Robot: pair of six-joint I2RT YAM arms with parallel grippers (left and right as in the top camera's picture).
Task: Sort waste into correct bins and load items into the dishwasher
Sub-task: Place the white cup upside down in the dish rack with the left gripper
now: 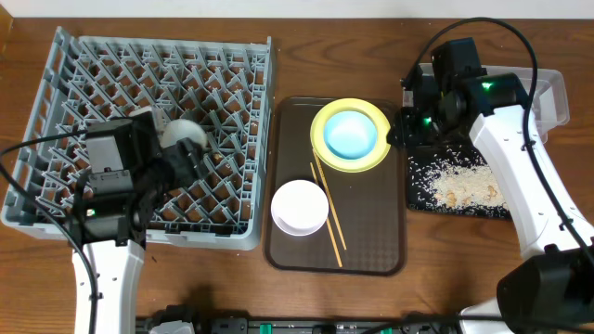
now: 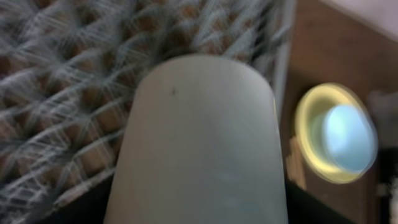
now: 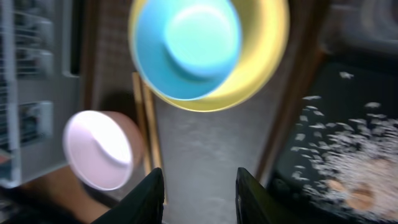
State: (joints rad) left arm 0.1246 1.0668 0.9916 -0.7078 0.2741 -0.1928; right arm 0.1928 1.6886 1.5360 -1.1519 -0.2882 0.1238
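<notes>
Next, my left gripper brings the cup point(image 1: 183, 132) back and down onto the grey rack's empty near part, below and back from the gripper, and releases it.
My left gripper point(image 1: 190, 153) hangs over the grey dishwasher rack point(image 1: 56, 111), shut on the small white cup point(image 1: 183, 132). The cup point(image 2: 199, 143) fills the left wrist view and hides the fingers. The yellow plate point(image 1: 320, 139) holds the light blue bowl point(image 1: 351, 133) on the brown serving tray point(image 1: 371, 232). The white bowl point(image 1: 299, 206) and the chopsticks point(image 1: 329, 213) lie there too. My right gripper point(image 3: 200, 196) is open and empty above the tray's right part, near the plate point(image 3: 267, 56). Rice crumbs point(image 1: 464, 186) lie in the black tray point(image 1: 422, 181).
A clear tub point(image 1: 557, 93) stands at the back right, partly hidden by my right arm. The rack's upright pegs point(image 2: 62, 93) rise just beyond the cup. The black tray sits tight against the serving tray's right edge.
</notes>
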